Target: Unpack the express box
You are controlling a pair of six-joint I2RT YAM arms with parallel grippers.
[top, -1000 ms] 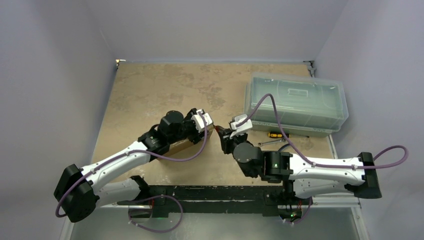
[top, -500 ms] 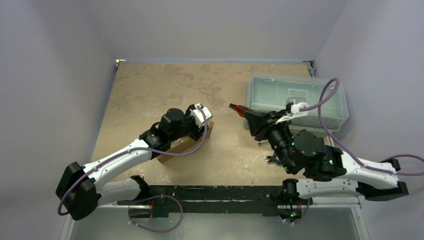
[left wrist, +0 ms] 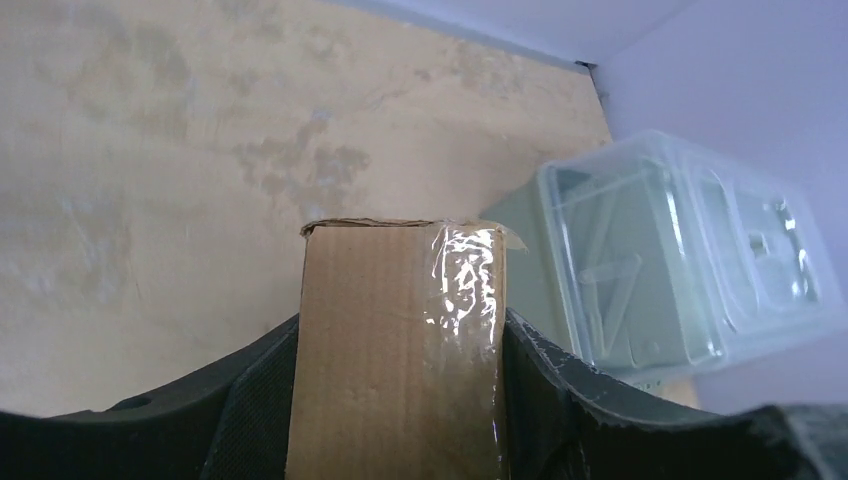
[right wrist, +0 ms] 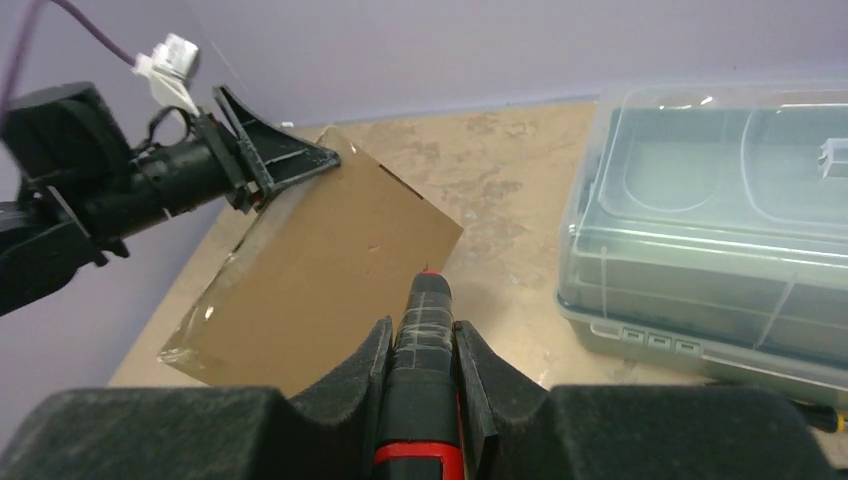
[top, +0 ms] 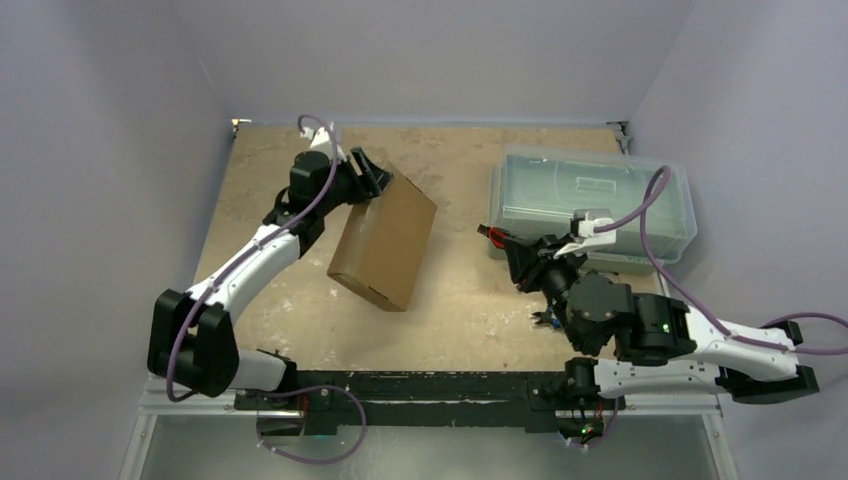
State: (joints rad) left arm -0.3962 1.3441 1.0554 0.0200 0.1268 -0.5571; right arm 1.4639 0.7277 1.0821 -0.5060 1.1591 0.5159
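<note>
Bare tabletop beside the box lies below and back from my left gripper, so next I should move it down and back to release the tilted box flat.
The express box is a flat brown cardboard mailer, tilted up on one edge left of the table's middle. My left gripper is shut on its upper far edge. In the left wrist view the box fills the gap between both pads, clear tape shining on its right side. My right gripper is shut on a black and red cutter, its tip pointing at the box from the right and apart from it.
A clear plastic lidded bin stands at the back right, right beside my right gripper. Small hand tools lie at its near side. Purple walls close in the table on three sides.
My left gripper has tipped the box from standing upright on its narrow edge to leaning over. My right gripper with the cutter swung right toward the bin and pulled back slightly.
</note>
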